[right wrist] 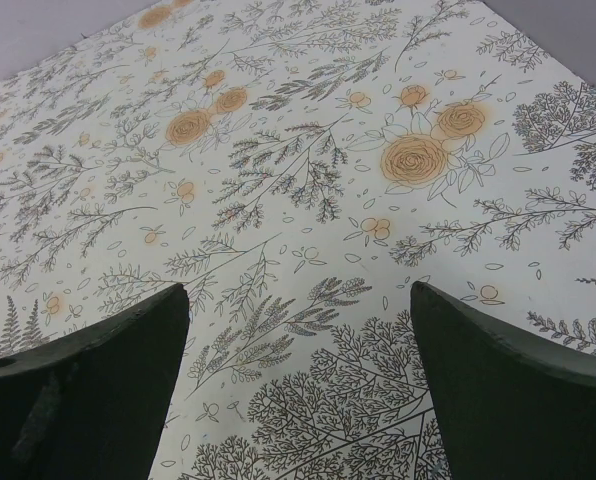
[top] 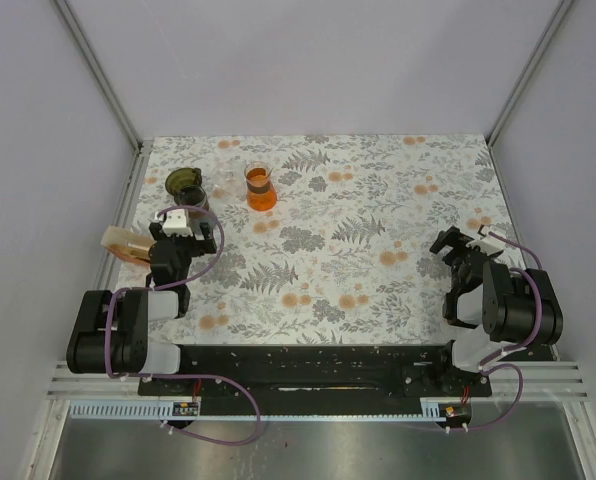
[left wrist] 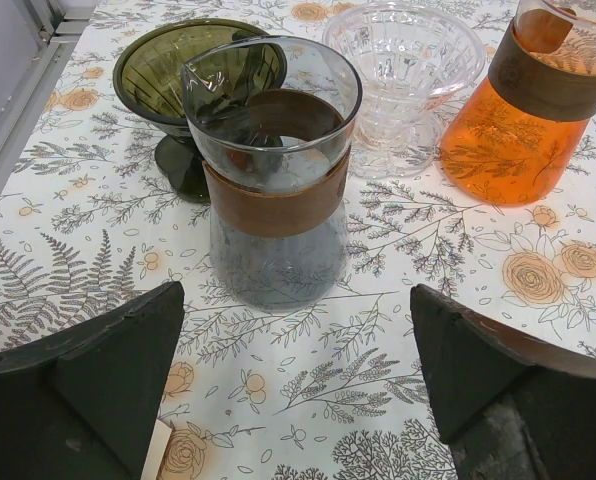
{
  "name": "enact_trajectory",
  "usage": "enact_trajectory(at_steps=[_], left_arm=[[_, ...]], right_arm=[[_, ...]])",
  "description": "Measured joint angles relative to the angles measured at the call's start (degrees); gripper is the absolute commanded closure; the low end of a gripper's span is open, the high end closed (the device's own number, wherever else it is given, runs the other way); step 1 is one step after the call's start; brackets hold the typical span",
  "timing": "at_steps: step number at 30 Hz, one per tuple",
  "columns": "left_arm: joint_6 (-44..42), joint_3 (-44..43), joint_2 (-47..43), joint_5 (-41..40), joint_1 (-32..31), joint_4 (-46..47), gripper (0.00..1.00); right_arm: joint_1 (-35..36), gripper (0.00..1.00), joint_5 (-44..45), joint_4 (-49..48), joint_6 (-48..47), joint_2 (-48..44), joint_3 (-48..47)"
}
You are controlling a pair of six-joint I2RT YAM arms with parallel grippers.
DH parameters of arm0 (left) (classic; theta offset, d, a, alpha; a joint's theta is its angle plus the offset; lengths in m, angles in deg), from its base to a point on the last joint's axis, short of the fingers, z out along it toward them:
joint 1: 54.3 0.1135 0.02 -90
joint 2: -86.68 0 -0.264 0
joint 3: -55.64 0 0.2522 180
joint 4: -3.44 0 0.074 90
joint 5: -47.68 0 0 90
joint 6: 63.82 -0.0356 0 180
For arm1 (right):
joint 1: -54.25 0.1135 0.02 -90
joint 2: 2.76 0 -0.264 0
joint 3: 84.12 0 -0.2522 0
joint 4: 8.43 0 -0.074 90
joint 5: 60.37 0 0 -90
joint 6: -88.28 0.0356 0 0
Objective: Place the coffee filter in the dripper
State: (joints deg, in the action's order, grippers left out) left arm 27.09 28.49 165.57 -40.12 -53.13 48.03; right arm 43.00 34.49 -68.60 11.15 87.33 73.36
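Note:
My left gripper rises, goes outward, then tips down onto the orange carafe's rim (top: 248,168) beside the clear dripper next, as the smoky glass carafe blocks the low way.
A tan wooden stand sits at the table's left edge, just left of my left gripper (top: 181,222). A pale corner, the wooden stand's, shows at the bottom of the left wrist view (left wrist: 154,455). A green dripper (left wrist: 193,80) stands at the back left (top: 185,182), and a clear glass dripper (left wrist: 403,70) stands beside it. My left gripper (left wrist: 298,400) is open and empty, facing a smoky glass carafe (left wrist: 273,170). My right gripper (right wrist: 298,390) is open and empty over bare tablecloth at the right (top: 456,243).
An orange carafe with a brown band (top: 261,188) stands right of the drippers and shows in the left wrist view (left wrist: 538,110). The enclosure's metal frame and wall (top: 118,215) run along the table's left edge, close to the wooden stand.

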Motion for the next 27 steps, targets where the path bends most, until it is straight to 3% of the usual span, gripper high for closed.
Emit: enact_trajectory(at_steps=[7,11,14,17,23,27], left_arm=[[-0.02,0.00,-0.02,0.00,0.00,0.00,0.01],[0.00,0.00,0.00,0.02,0.00,0.00,0.01],[-0.26,-0.28,-0.11,0.50,0.00,-0.81,0.01],[-0.94,-3.96,-2.34,1.20,0.00,-9.46,0.01],[-4.52,-23.39,-6.80,4.74,0.02,-33.22,0.01],[-8.74,-29.86,-10.91,14.19,0.26,-41.97,0.08]], right_arm=[[0.00,0.01,-1.60,0.61,-0.42,-0.02,-0.92],[0.00,0.01,-6.47,9.44,-2.16,-1.79,-8.90],[0.00,0.01,-6.95,15.52,-2.54,-9.05,-10.40],[0.00,0.01,-5.99,21.31,-1.22,-18.99,-10.43],[0.00,0.05,-12.66,41.90,2.73,-32.24,-20.48],[0.00,0.06,-19.19,54.99,5.01,-36.63,-29.59]])
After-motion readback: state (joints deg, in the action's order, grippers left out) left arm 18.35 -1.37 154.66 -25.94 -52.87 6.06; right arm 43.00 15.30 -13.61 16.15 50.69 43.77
